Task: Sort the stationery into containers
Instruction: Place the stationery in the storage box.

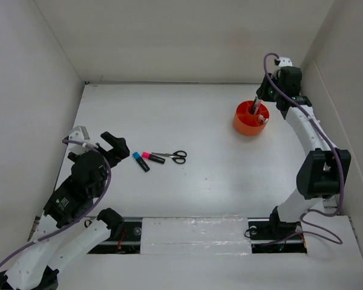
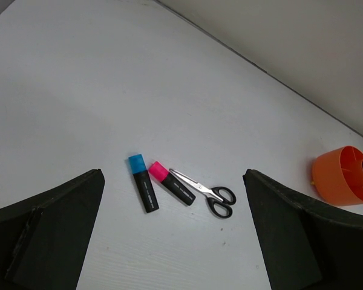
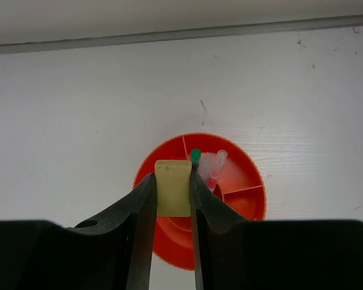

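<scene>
My right gripper shifts over the pot's empty section beside the pale pens next and descends to release. That section lies below it, to the right in the wrist view.
The round orange pot (image 1: 244,124) stands at the back right, with pens upright in its middle (image 1: 255,104). My right gripper (image 3: 172,181) is shut on the beige eraser cube (image 3: 173,187) and holds it directly above the pot (image 3: 245,184), beside a green-tipped pen (image 3: 195,156) and pale pens (image 3: 214,166). The blue-capped marker (image 1: 140,161), pink-capped marker (image 1: 152,157) and black-handled scissors (image 1: 172,156) lie in a row on the table. My left gripper (image 1: 112,147) is open and empty, just left of them; the left wrist view shows the markers (image 2: 144,182) and scissors (image 2: 206,193) ahead.
White walls enclose the table on the left, back and right. The pot sits close to the right arm's gripper. A taped strip (image 1: 196,235) runs along the near edge between the arm bases.
</scene>
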Controlling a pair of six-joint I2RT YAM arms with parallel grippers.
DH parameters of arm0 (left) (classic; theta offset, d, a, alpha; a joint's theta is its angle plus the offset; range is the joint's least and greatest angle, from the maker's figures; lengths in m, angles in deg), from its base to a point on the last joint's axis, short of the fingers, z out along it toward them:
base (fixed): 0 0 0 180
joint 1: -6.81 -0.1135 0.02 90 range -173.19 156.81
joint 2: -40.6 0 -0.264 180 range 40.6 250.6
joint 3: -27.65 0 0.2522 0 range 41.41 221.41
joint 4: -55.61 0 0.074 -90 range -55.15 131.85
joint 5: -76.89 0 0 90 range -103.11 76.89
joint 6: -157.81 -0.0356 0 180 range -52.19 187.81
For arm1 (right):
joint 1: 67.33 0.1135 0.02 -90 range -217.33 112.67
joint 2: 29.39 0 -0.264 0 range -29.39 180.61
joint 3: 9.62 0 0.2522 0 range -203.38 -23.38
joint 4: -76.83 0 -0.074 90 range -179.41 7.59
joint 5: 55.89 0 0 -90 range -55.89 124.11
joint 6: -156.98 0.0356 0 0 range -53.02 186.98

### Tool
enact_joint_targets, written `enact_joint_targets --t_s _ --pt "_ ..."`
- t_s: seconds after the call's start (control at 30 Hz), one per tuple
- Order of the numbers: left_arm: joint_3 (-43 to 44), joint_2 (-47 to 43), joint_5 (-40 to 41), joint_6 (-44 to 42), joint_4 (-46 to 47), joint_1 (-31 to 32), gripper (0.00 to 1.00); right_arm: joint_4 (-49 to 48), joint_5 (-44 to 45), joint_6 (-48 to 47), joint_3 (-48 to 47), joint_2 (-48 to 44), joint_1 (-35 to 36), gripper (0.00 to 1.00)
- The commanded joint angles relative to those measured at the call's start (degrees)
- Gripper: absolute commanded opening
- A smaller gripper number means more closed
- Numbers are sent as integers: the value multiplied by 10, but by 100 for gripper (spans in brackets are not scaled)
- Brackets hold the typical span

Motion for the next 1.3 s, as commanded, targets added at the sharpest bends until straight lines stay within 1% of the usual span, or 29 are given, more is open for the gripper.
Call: enact_joint_targets --t_s 0.0,0.13,0.2,0.3,0.37,0.43,0.53,0.7,0.83,0.93,1.03,1.1,1.13,1.2,1.27 --pt "0 18 -10 -12 20 -3 100 -65 -117 -42 -37 17 -36 0" --pt "0 23 -10 -12 20 -3 100 -65 -164 -48 -96 68 -77 0" --pt "0 23 -10 -12 20 -3 100 -59 -199 -54 -116 79 -98 0" --pt "0 28 -10 -18 26 -3 100 -67 -199 -54 -134 101 -111 0" --pt "0 28 -10 -18 26 -3 100 -67 -205 -62 -164 130 -118 0" --pt "0 28 -10 -18 26 -3 100 -60 -259 -76 -177 145 -138 0" --pt "0 33 -15 -23 31 -3 100 -85 -347 -99 -170 158 -161 0" --pt "-5 44 -26 -28 31 -3 100 -85 -381 -105 -175 184 -174 0" --pt "-5 50 -26 -28 31 -3 100 -57 -423 -127 -188 204 -174 0" --pt "-5 50 -26 -28 31 -3 100 -20 -402 -140 -202 210 -174 0" --pt "-5 45 -26 -28 31 -3 100 -20 -373 -140 -195 215 -169 0" --pt "-5 40 -26 -28 31 -3 100 -32 -333 -121 -178 215 -169 0" --pt "-5 40 -26 -28 31 -3 100 -47 -344 -115 -152 210 -169 0" --pt "-5 40 -31 -28 31 -3 100 -56 -344 -103 -145 210 -169 0" --pt "-5 40 -31 -28 31 -3 100 -56 -363 -103 -138 215 -169 0"
